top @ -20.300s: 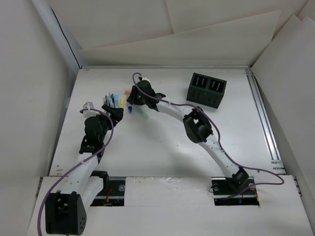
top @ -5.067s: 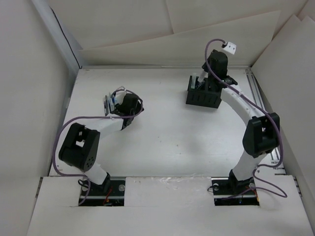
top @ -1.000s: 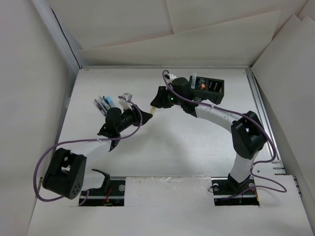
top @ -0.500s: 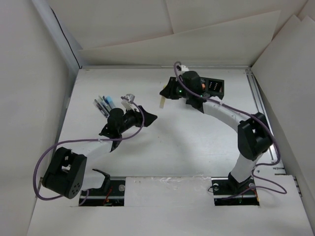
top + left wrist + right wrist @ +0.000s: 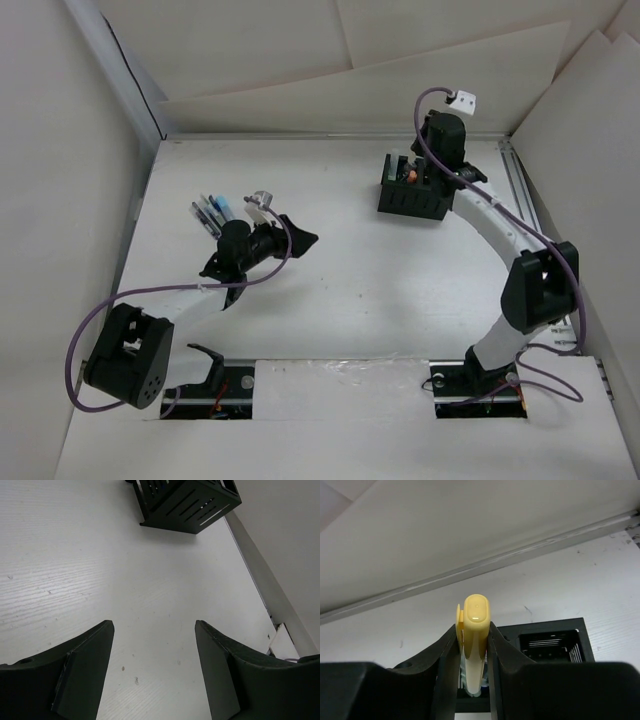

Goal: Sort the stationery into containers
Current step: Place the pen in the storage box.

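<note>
The right gripper goes down and to the left in the top view next, to get the yellow marker into the organizer box's section with other stationery.
The black two-compartment organizer box (image 5: pixel 412 194) stands at the back right; it also shows in the left wrist view (image 5: pixel 186 503) and the right wrist view (image 5: pixel 555 645). My right gripper (image 5: pixel 418 168) hangs over its left compartment, shut on a yellow marker (image 5: pixel 476 635) held upright, cap toward the camera. Other stationery shows inside that compartment (image 5: pixel 407 174). Several blue, dark and light blue pens (image 5: pixel 215 212) lie at the left of the table. My left gripper (image 5: pixel 303 241) is open and empty to the right of them, low over bare table.
A metal rail (image 5: pixel 537 240) runs along the table's right edge. White walls enclose the back and sides. The left arm's purple cable (image 5: pixel 150 290) loops over the table's near left. The right arm (image 5: pixel 500 235) arches along the right side.
My right gripper has carried the yellow marker from mid-table right and back to above the box's left compartment. My left gripper has handed over the yellow marker and is now open.
</note>
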Tool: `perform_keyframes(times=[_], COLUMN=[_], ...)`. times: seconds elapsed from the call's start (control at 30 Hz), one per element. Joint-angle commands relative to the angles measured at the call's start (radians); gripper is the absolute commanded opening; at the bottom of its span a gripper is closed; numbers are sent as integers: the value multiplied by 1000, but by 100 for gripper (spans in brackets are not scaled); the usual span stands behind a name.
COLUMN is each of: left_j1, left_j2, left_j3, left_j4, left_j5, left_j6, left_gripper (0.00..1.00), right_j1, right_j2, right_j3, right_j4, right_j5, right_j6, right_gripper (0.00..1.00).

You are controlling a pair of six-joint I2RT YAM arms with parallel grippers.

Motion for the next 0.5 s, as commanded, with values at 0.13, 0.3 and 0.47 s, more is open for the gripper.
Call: perform_keyframes(times=[0.13,0.3,0.47], left_j1=[-2,-2,-2], left_j2=[-28,-28,-19], left_j3=[33,42,42], left_j4=[-5,-5,-5], left_j5=[-34,-44,-53], left_j6=[14,14,4], left_gripper=[63,62,62], right_j1=[14,34,69], right_j2=[121,165,175], right_j3=[49,59,26], right_j4=[36,55,76], right_j5=[117,108,138], right_j6=[-56,-56,-56], right_gripper=[0,0,0])
